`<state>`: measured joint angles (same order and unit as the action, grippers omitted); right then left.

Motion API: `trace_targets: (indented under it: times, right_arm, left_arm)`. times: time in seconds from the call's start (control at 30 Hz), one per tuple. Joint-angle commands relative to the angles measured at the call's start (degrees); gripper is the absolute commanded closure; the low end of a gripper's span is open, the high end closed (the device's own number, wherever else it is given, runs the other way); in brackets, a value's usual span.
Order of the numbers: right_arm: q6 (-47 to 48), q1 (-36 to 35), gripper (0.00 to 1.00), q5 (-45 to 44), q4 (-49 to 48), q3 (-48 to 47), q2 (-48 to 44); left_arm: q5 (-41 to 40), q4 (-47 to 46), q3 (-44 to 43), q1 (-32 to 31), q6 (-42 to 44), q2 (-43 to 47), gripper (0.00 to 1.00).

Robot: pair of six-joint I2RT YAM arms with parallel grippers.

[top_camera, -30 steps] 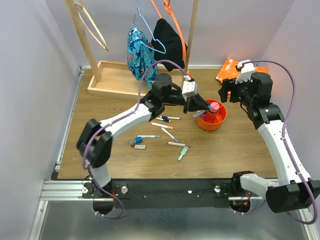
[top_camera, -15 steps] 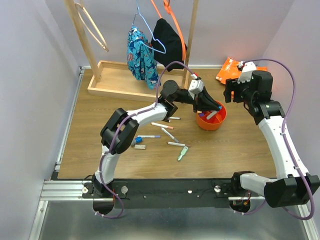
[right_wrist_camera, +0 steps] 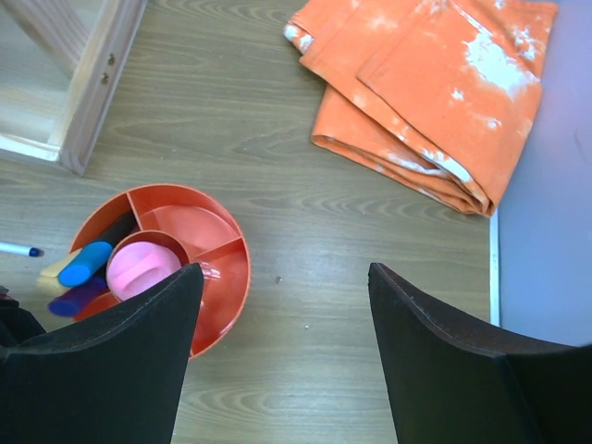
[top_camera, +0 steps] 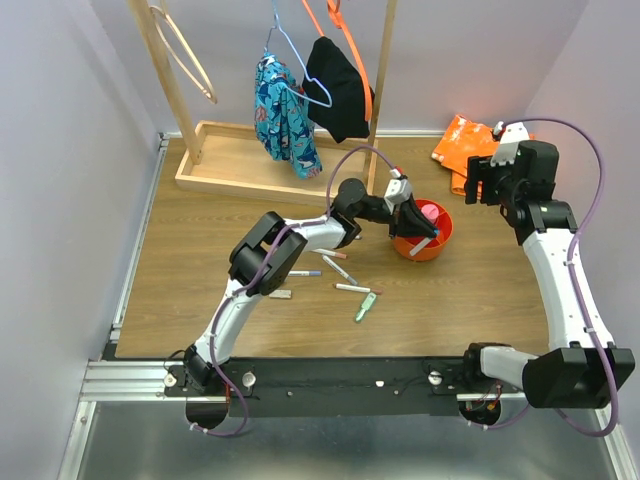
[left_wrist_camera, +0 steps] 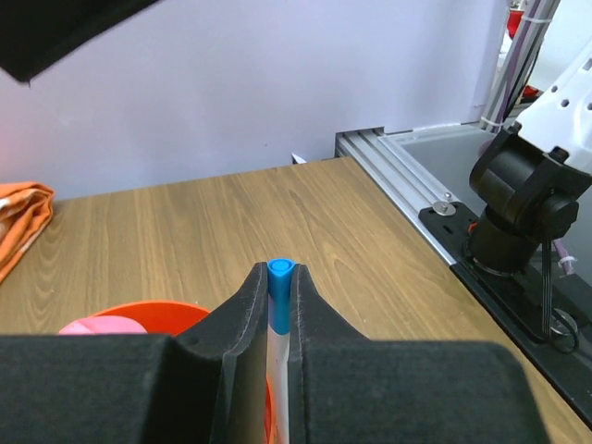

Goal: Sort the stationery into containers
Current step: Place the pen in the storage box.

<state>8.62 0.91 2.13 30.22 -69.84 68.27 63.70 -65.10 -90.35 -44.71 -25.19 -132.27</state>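
Next, the left gripper shifts outward over the orange cup (top_camera: 438, 240), away from the cup's near rim, because the thin white pen's lower end hangs close to that rim.
The orange cup (top_camera: 438, 240) with inner dividers stands right of centre. My left gripper (top_camera: 413, 220) hangs over it, shut on a thin white pen with a blue cap (left_wrist_camera: 280, 272); the pen's lower end points into the cup (left_wrist_camera: 139, 313). In the right wrist view the cup (right_wrist_camera: 222, 277) holds pink (right_wrist_camera: 143, 268), blue (right_wrist_camera: 85, 262), purple, yellow and black pieces. Several pens (top_camera: 340, 268) and a mint-green piece (top_camera: 365, 305) lie on the table left of the cup. My right gripper (top_camera: 488, 182) is open and empty, above the table right of the cup (right_wrist_camera: 284, 270).
An orange cloth (top_camera: 458, 142) lies at the back right, also in the right wrist view (right_wrist_camera: 425, 92). A wooden tray base (top_camera: 230, 165) with a rack and hanging clothes (top_camera: 285, 115) stands at the back. Purple walls close in both sides.
My left gripper has carried the blue-capped pen down and slightly rightward over the cup. My right gripper has drawn slightly back and to the right.
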Motion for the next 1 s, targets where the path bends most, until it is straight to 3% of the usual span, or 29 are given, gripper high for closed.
trace_targets:
  times: [0.0, 0.3, 0.73, 0.97]
  right_arm:
    - [0.0, 1.6, 0.21, 0.2, 2.2, -0.5, -0.2]
    - [-1.1, 2.1, 0.21, 1.4, 1.0, 0.6, -0.4]
    - [-1.2, 2.1, 0.21, 2.0, 0.6, 1.5, -0.2]
    - [-1.2, 2.1, 0.21, 2.0, 0.5, 2.0, 0.5]
  left_arm:
    - [0.6, -4.0, -3.3, 0.4, 0.1, -0.8, 1.0]
    - [0.0, -3.1, -4.2, 0.8, -1.2, 3.8, 1.0]
    - [-1.7, 0.8, -9.5, 1.6, 0.6, 0.6, 1.0]
    - [-1.2, -0.3, -6.8, 1.9, 0.7, -1.2, 1.0]
